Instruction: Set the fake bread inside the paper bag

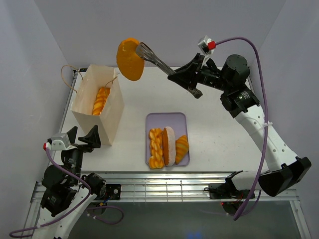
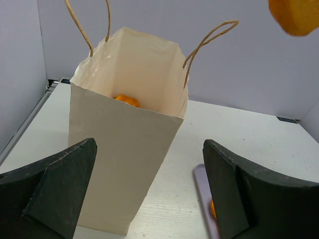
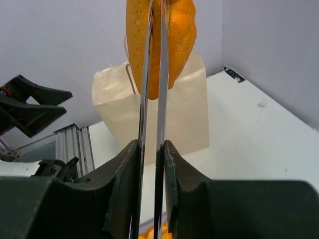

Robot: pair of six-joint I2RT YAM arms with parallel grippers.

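The robot's right gripper will swing to the left in the top view before it goes down over the paper bag's opening, because the bread (image 1: 130,59) still hangs beside the bag's opening.
My right gripper (image 1: 188,80) (image 3: 151,149) is shut on the handles of metal tongs (image 1: 155,59) (image 3: 160,94). The tongs pinch a flat oval piece of fake bread (image 1: 130,59) (image 3: 182,35) (image 2: 297,15), held high in the air just right of the paper bag's mouth. The cream paper bag (image 1: 112,118) (image 2: 124,149) (image 3: 192,114) stands upright and open at the left, with a braided loaf (image 1: 101,99) (image 2: 127,100) inside. My left gripper (image 1: 82,137) (image 2: 149,147) is open near the bag's near side, holding nothing.
A lilac tray (image 1: 167,118) (image 2: 201,186) lies mid-table with a braided loaf (image 1: 156,148), a pale bun (image 1: 169,145) and a croissant (image 1: 182,148) on it. Purple-grey walls close in the back and sides. A metal rail (image 1: 164,186) runs along the near edge.
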